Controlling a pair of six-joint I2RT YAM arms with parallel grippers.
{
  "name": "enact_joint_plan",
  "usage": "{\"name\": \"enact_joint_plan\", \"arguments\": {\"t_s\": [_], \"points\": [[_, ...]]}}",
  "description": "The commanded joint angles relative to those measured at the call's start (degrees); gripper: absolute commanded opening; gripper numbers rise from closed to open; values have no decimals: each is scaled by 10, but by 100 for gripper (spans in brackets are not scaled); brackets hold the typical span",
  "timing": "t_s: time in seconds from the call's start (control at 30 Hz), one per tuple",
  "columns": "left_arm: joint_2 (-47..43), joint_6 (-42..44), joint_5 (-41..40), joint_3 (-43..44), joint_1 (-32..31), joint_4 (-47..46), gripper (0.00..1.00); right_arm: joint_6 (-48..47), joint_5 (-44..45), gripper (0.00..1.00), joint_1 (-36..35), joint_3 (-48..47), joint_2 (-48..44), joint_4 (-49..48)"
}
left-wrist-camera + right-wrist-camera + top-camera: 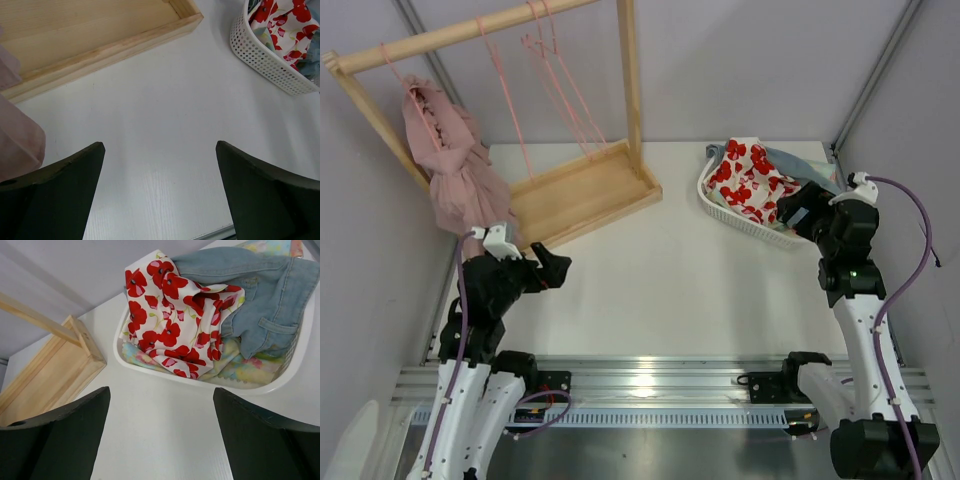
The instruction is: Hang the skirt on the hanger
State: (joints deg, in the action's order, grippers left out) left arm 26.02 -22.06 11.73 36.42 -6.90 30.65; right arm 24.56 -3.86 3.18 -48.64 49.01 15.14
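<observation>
The skirt's bunched fold [198, 299] beside the denim is crumpled and stands up for pinching, so my right gripper needs to move outward past the basket rim [150, 371] and down onto it next.
The skirt [745, 180], white with big red flowers, lies crumpled on top of other clothes in a white basket [717, 207] at the back right. The right wrist view shows the skirt [175, 325] just beyond my right gripper [160, 390], which is open over bare table in front of the basket rim [150, 371]. From above, the right gripper [798, 215] sits at the basket's near side. Thin pink hangers [516, 120] hang bare from the wooden rack's rod. My left gripper [552, 270] is open and holds nothing; its wrist view shows the left gripper [160, 145] over bare table.
The wooden rack's tray base [582, 192] stands at the back left. A dusty-pink ruffled garment [455, 170] hangs on the rack's left end, close to my left arm. Blue denim [270, 305] and pastel cloth [245, 367] share the basket. Walls close in on both sides.
</observation>
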Motion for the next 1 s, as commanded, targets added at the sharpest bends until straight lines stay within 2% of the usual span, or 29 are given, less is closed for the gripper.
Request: {"name": "enact_joint_plan", "arguments": {"t_s": [0.0,0.1,0.3,0.53,0.73,0.97], "points": [[2,-8,-6,7,0,-8,99,-6,22,92,-10,4,15,-24],[-16,-11,-14,3,0,-9,99,-8,39,91,-27,-1,47,-31],[-2,-7,3,4,0,-12,99,-16,177,91,-77,-80,162,-7],[5,-6,8,3,0,-15,99,3,141,89,-38,-181,313,-42],[25,-3,23,2,-2,-17,99,-16,105,88,-37,-269,432,-70],[28,-3,17,2,-1,-14,99,-9,128,84,-38,-322,504,-49]]}}
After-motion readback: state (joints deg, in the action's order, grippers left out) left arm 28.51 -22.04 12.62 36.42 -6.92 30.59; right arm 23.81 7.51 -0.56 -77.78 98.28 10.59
